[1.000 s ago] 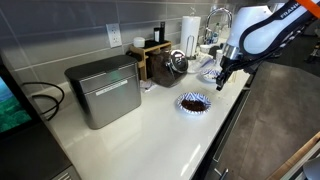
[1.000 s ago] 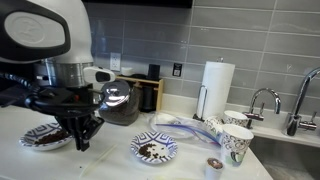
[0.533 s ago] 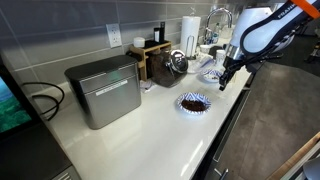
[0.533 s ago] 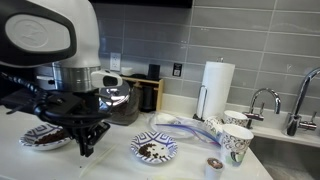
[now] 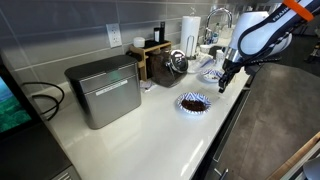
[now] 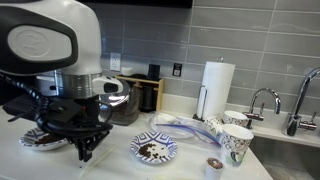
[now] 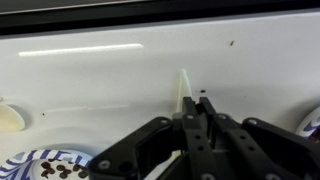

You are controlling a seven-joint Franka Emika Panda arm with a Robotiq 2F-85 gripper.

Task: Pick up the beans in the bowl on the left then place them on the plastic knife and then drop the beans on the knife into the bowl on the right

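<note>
I will lower my gripper toward the plastic knife [image 7: 183, 88] on the white counter between the bowls, just below it, and let go of the beans next, because the beans are still in the air above the knife.
My gripper [image 7: 196, 103] is shut on beans just above a white plastic knife [image 7: 183, 88], whose blade points forward on the white counter. I see no beans on the blade. In both exterior views the gripper [image 5: 224, 82] [image 6: 85, 150] hangs low between two blue-patterned bowls. One bowl with dark beans [image 5: 193, 102] [image 6: 154, 149] lies on one side. The other bowl [image 5: 208, 72] [image 6: 38, 137] is partly hidden behind the arm. In the wrist view a bowl with beans [image 7: 55, 167] shows at the lower left, and a bowl's rim [image 7: 312, 122] shows at the right edge.
A silver box [image 5: 104, 90], a wooden rack [image 5: 152, 55] and a glass pot [image 5: 176, 62] stand along the wall. A paper towel roll [image 6: 217, 85], paper cups [image 6: 237, 140] and a sink tap [image 6: 262, 100] stand beyond the bowls. The counter's edge [image 5: 225, 125] runs close by.
The gripper with the beans has shifted slightly and come a little lower between the bowls. The bowls have not moved.
</note>
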